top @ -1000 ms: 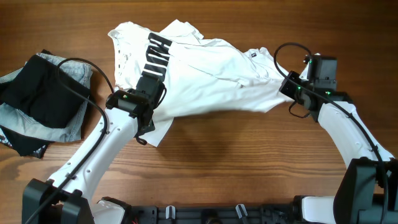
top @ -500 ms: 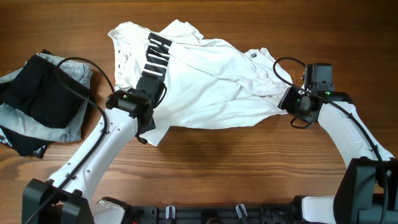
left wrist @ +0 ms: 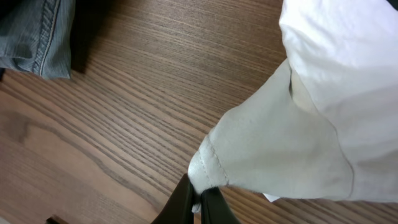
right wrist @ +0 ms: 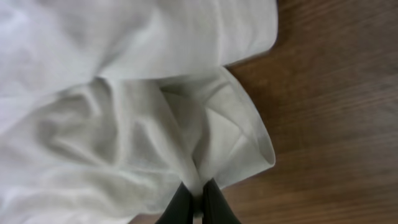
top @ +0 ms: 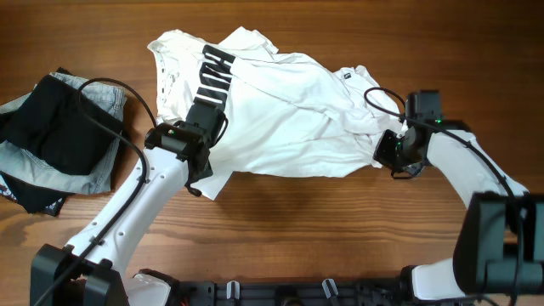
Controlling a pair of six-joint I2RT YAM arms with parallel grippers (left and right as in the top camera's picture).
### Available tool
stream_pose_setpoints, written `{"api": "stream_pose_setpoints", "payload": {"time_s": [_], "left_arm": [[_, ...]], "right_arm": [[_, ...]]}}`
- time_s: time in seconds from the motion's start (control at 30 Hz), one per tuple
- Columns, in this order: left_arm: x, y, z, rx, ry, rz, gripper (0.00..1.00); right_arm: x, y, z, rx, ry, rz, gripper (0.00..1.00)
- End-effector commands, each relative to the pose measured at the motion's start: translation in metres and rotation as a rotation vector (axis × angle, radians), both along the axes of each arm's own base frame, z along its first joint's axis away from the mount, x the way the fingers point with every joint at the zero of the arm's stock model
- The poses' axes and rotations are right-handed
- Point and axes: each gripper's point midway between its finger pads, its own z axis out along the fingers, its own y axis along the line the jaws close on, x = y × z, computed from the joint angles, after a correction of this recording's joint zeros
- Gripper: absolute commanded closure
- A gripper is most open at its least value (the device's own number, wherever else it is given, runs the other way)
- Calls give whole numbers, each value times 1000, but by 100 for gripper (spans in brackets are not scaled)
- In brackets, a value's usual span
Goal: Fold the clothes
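Observation:
My left gripper swings the sleeve end to the right in the overhead view to bare wood along the shirt's front (top: 274, 206) next and releases it there.
The white shirt (top: 280, 115) lies crumpled across the middle of the table, its small dark neck label (top: 348, 75) near the right. My left gripper (left wrist: 200, 198) is shut on a hemmed sleeve end of the shirt (left wrist: 280, 143) at its lower left; in the overhead view this gripper (top: 198, 174) is at the shirt's front left edge. My right gripper (right wrist: 196, 202) is shut on a fold of the shirt (right wrist: 124, 137) next to a rolled cuff; in the overhead view it (top: 387, 153) is at the shirt's right end.
A black folded garment (top: 55, 136) lies on a pale grey-blue folded garment (top: 102, 174) at the left of the table; its denim edge shows in the left wrist view (left wrist: 34, 34). Bare wooden table (top: 340, 229) runs along the front.
My right gripper has moved left and toward the front, carrying the shirt's right end with it, so the fabric there has bunched. The left arm has not moved.

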Motion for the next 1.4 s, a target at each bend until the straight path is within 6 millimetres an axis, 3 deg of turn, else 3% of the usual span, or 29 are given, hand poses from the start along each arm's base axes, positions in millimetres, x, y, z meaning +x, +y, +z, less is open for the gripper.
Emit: {"api": "stream_pose_setpoints", "payload": {"time_s": [0.0, 0.07, 0.13, 0.17, 0.33, 0.4, 0.5, 0.57, 0.6, 0.63, 0.73, 0.83, 1.03, 1.37], "left_arm": [[5, 3, 5, 9, -28, 29, 95], [6, 3, 5, 7, -34, 29, 94], [7, 2, 5, 6, -38, 29, 94], [7, 2, 5, 5, -39, 29, 94], [7, 2, 5, 6, -38, 29, 94], [7, 2, 5, 5, -40, 29, 94], [8, 2, 5, 4, -41, 29, 94], [8, 2, 5, 4, -41, 29, 94], [8, 2, 5, 4, -41, 29, 94], [7, 2, 5, 4, -41, 29, 94], [8, 2, 5, 4, -42, 29, 94], [11, 1, 5, -2, -57, 29, 92], [12, -2, 4, -21, -56, 28, 92], [11, -4, 4, -29, -53, 27, 93]], "right_arm": [[29, -5, 72, -39, -146, 20, 96], [23, -16, 92, -114, -121, 43, 95], [17, -21, 98, -146, -92, 79, 91], [12, -20, 97, -149, -74, 109, 86], [-9, -19, 75, -143, 66, 193, 84], [6, -20, 65, -149, 43, 199, 83], [52, -14, 60, -128, -117, 209, 83], [77, -6, 61, -90, -207, 214, 69], [79, -6, 60, -83, -209, 181, 66], [75, -6, 58, -78, -189, 172, 65], [31, -15, 52, -101, -3, 69, 65], [-6, -26, 59, -161, 120, 30, 68], [-37, -25, 76, -158, 136, -3, 64], [-97, 2, -1, -2, 279, -87, 64]]}}
